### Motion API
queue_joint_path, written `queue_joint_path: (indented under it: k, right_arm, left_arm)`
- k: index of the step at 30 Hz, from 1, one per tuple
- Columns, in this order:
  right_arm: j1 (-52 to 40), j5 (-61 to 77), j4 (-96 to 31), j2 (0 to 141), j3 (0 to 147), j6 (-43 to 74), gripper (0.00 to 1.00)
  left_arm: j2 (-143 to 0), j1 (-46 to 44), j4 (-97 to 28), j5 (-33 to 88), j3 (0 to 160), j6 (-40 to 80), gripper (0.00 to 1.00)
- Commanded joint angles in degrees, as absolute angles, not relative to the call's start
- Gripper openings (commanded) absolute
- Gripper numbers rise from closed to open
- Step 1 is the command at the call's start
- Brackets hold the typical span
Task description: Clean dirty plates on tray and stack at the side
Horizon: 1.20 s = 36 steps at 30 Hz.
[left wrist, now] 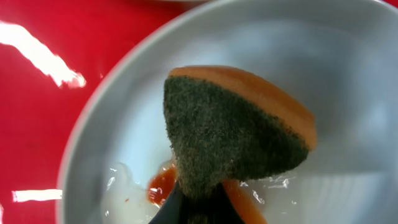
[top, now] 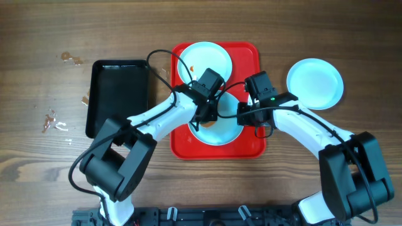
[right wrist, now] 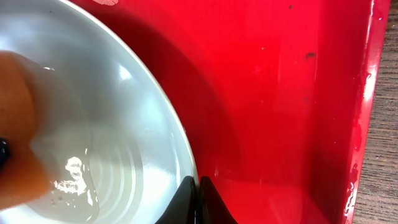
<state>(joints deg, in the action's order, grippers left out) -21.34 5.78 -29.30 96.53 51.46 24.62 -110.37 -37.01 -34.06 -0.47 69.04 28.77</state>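
Note:
My left gripper lifts to the left in the overhead view next. It then lowers to release the sponge inside the black tray, since that has room for it.
The red tray holds two pale-blue plates. The far plate has a small sauce spot. The near plate is under both grippers. My left gripper is shut on an orange sponge with a dark green scrub face, pressed onto the near plate beside a wet orange-red sauce smear. My right gripper is shut on the near plate's rim at its right edge, over the tray. A third plate lies on the table right of the tray.
A smaller black tray lies left of the red tray. Small scraps and stains dot the wooden table at the far left. The tray's raised right rim borders the wood.

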Motion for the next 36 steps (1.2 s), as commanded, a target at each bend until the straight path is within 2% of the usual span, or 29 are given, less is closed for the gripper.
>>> queue_joint_path:
  k: [1, 4, 8, 14, 20, 28, 32, 36]
  right_arm:
    - [-21.37, 4.49, -30.76, 98.37, 50.85, 25.63, 0.04]
    - [-21.37, 4.49, -30.79, 98.37, 50.85, 25.74, 0.04]
    - [-21.37, 4.49, -30.96, 98.37, 50.85, 25.74, 0.04]
    - [-21.37, 4.45, -31.44, 98.37, 50.85, 25.74, 0.04]
    - [-21.37, 1.61, -33.10, 98.37, 50.85, 27.38, 0.04]
    - [-21.37, -0.25, -35.09, 97.69, 53.06, 24.14, 0.04]
    - [-21.37, -2.63, -37.43, 93.97, 54.98, 24.14, 0.04]
    - [-21.37, -5.85, -38.94, 88.20, 55.24, 24.14, 0.04]
  left_arm:
    - [-114.21, -35.66, -36.45, -14.44, 67.92, 25.67, 0.04]
    - [-114.21, -35.66, -38.83, -21.98, 67.94, 25.71, 0.04]
    - [-114.13, -35.66, -42.30, -25.69, 69.38, 26.20, 0.04]
    - [-113.56, -35.66, -52.47, -26.28, 77.23, 32.29, 0.04]
    - [-109.14, -35.59, -55.24, -25.08, 79.42, 33.95, 0.04]
    - [-100.99, -32.12, -55.55, -15.84, 79.42, 33.87, 0.04]
    - [-96.92, -27.14, -55.37, -6.37, 79.42, 31.35, 0.04]
    - [-94.59, -21.63, -57.80, -2.66, 79.42, 28.16, 0.04]
